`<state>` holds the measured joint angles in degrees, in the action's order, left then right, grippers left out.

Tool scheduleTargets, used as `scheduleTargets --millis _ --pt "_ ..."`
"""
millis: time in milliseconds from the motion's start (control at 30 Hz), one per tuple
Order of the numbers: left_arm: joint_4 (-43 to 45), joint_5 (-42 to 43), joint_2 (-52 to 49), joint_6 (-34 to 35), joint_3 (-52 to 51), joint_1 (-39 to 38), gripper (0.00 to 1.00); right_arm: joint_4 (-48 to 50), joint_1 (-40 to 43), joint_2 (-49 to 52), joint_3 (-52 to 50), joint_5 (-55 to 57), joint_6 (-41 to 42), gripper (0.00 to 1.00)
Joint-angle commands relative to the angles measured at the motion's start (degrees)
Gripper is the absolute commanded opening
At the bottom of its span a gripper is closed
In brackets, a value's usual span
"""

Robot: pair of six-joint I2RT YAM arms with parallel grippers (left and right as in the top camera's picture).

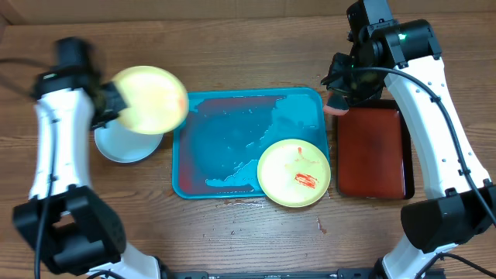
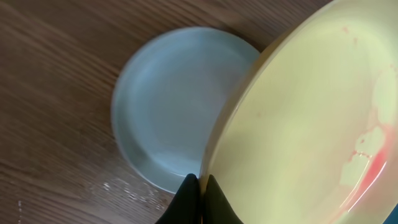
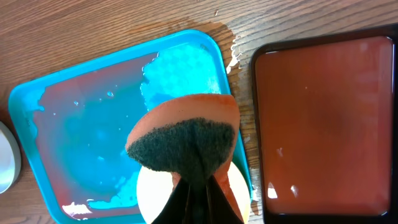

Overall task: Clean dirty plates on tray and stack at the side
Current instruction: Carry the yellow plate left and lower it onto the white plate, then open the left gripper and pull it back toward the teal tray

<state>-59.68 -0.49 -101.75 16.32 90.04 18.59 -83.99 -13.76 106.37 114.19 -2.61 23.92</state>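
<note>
I should next lower my left gripper, move it to the left in the overhead view and let go of the cream plate's rim, because the white plate [image 1: 124,145] [image 2: 177,106] is below my gripper.
My left gripper [image 2: 200,182] is shut on the rim of a pale cream plate [image 1: 149,98] with a faint red smear [image 2: 367,165], held tilted above a white plate [image 1: 124,145] on the table left of the turquoise tray [image 1: 225,139]. The white plate shows below it in the left wrist view [image 2: 168,106]. A third plate [image 1: 293,172] with a red sauce smear lies in the tray's front right corner. My right gripper [image 3: 202,180] is shut on an orange sponge with a dark scrubbing face [image 3: 183,140], held above the tray's right side [image 1: 338,105].
A dark red tray with a black rim [image 1: 374,151] lies right of the turquoise tray. The turquoise tray holds reddish water, with bare turquoise patches [image 3: 93,118]. Wood table all round.
</note>
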Motion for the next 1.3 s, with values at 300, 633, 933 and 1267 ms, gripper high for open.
scheduleTargets --millis 300,633,933,1267 --pt "13.31 2.21 1.73 1.44 -15.98 9.77 0.04 0.68 0.07 -0.87 0.31 -0.09 -0.33 0.04" --pt "19.34 1.79 1.7 3.41 -21.33 9.88 0.2 0.11 0.07 -0.87 0.31 -0.09 -0.33 0.04" --pt "18.97 15.08 1.73 -4.31 -17.99 6.93 0.49 0.11 0.07 -0.87 0.31 -0.09 -0.33 0.04" --pt "14.29 29.59 1.73 -11.15 -15.32 -13.92 0.55 0.46 0.07 -0.85 0.31 -0.07 -0.33 0.04"
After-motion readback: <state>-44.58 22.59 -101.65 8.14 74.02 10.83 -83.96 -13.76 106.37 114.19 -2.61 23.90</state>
